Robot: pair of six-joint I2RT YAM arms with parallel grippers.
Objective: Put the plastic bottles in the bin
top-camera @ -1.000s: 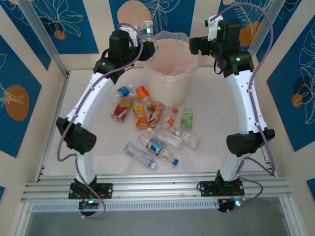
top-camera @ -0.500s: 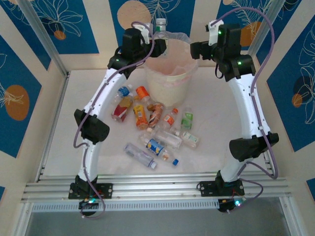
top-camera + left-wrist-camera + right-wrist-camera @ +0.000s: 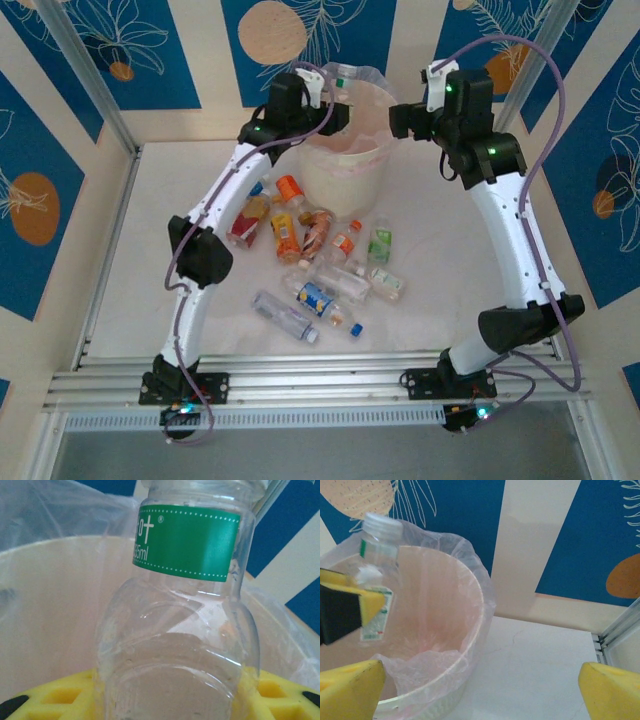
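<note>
My left gripper should move down next into the bin's lined opening (image 3: pixel 364 122) (image 3: pixel 60 615) just below it to let go of the bottle, because the bottle's cap still shows above the bin's rim.
My left gripper (image 3: pixel 335 108) is shut on a clear plastic bottle (image 3: pixel 346 76) with a green label, holding it above the far left rim of the bin (image 3: pixel 345 160). In the left wrist view the bottle (image 3: pixel 186 545) stands between the yellow pads (image 3: pixel 280 695) with the bin's lined wall (image 3: pixel 50 610) behind it. My right gripper (image 3: pixel 402 112) hangs open by the bin's right rim, holding nothing. From the right wrist view I see the bin (image 3: pixel 470 630) and the held bottle (image 3: pixel 379 539). Several more bottles (image 3: pixel 312 262) lie on the table in front of the bin.
The white table (image 3: pixel 450 220) is walled by blue and cream panels (image 3: pixel 80 60) at the back and sides. A metal rail (image 3: pixel 320 385) runs along the near edge. Bare table lies to the right of the bin (image 3: pixel 545 670).
My left arm has swung right with the bottle, from left of the bin to over its rim. The right arm has shifted slightly right, still open.
</note>
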